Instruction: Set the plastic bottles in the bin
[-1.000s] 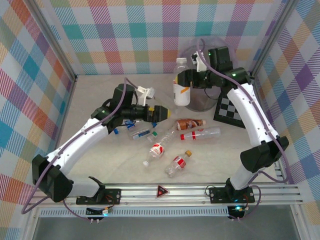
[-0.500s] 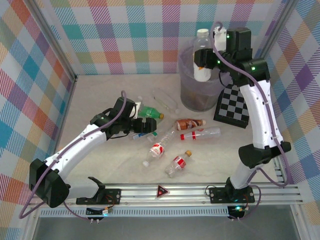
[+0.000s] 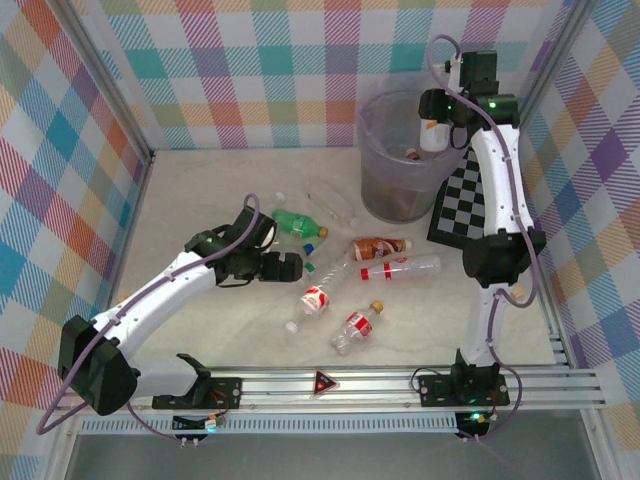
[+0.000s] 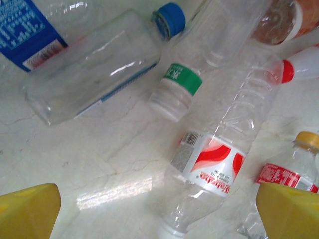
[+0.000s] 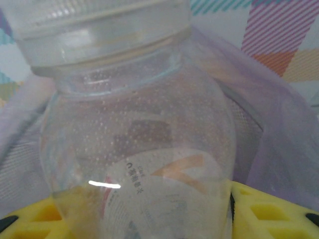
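Note:
The right gripper moves over the middle of the bin's opening (image 3: 405, 121) next, tilts downward and releases the clear plastic bottle, since it's near the bin's rim.
My right gripper (image 3: 435, 122) is shut on a clear plastic bottle (image 3: 432, 136) with a white label, held over the far right rim of the translucent lilac bin (image 3: 385, 190). In the right wrist view that bottle (image 5: 134, 144) sits between the yellow fingers (image 5: 271, 214), with the bin wall (image 5: 271, 134) behind it. My left gripper (image 3: 290, 266) is open low over the table, its yellow fingertips (image 4: 27, 211) either side of a red-and-white labelled bottle (image 4: 214, 167). A blue-labelled bottle (image 4: 94, 59) and a green-labelled one (image 4: 182, 84) lie beyond it.
More bottles lie loose mid-table: a green one (image 3: 297, 222), a clear one (image 3: 335, 205), a brown-labelled one (image 3: 378, 246), a red-capped one (image 3: 402, 268) and a yellow-capped one (image 3: 355, 328). A chequered board (image 3: 465, 205) leans right of the bin. Plaid walls enclose the table.
The right arm carried its bottle from the bin's left side across to the far right rim. The left gripper drew back and down, uncovering the green bottle.

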Controlling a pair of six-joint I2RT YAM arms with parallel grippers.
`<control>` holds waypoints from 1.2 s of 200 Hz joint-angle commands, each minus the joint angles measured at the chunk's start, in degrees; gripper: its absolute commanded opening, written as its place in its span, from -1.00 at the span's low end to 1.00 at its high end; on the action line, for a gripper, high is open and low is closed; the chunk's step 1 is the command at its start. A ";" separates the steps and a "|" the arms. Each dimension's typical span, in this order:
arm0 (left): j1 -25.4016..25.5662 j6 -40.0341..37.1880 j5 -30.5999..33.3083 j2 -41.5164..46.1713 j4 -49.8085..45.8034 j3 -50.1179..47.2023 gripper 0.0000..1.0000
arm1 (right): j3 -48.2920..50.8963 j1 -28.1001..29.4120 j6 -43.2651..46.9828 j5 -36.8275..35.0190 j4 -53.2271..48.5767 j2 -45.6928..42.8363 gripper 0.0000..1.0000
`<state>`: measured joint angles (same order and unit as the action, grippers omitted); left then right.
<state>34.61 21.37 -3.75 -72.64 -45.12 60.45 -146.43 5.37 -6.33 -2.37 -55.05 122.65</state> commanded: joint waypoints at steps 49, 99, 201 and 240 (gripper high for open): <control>4.29 -2.58 -0.74 1.23 -5.94 0.98 0.95 | -2.58 0.38 2.85 -0.05 -2.94 8.55 0.04; 6.14 -3.79 -1.44 0.61 -6.85 1.20 0.95 | -2.47 0.30 4.30 -1.93 -6.36 11.57 0.34; 10.35 -5.03 -3.80 -5.08 -2.25 1.71 0.96 | -4.94 0.35 5.42 4.80 -8.49 6.11 0.99; 12.23 -5.54 -3.49 -8.15 -0.80 2.00 0.99 | -4.78 0.33 4.02 9.76 -8.35 -1.05 0.99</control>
<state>45.21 17.06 -6.55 -79.09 -47.44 60.71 -149.12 5.69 -1.89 2.70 -62.59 129.54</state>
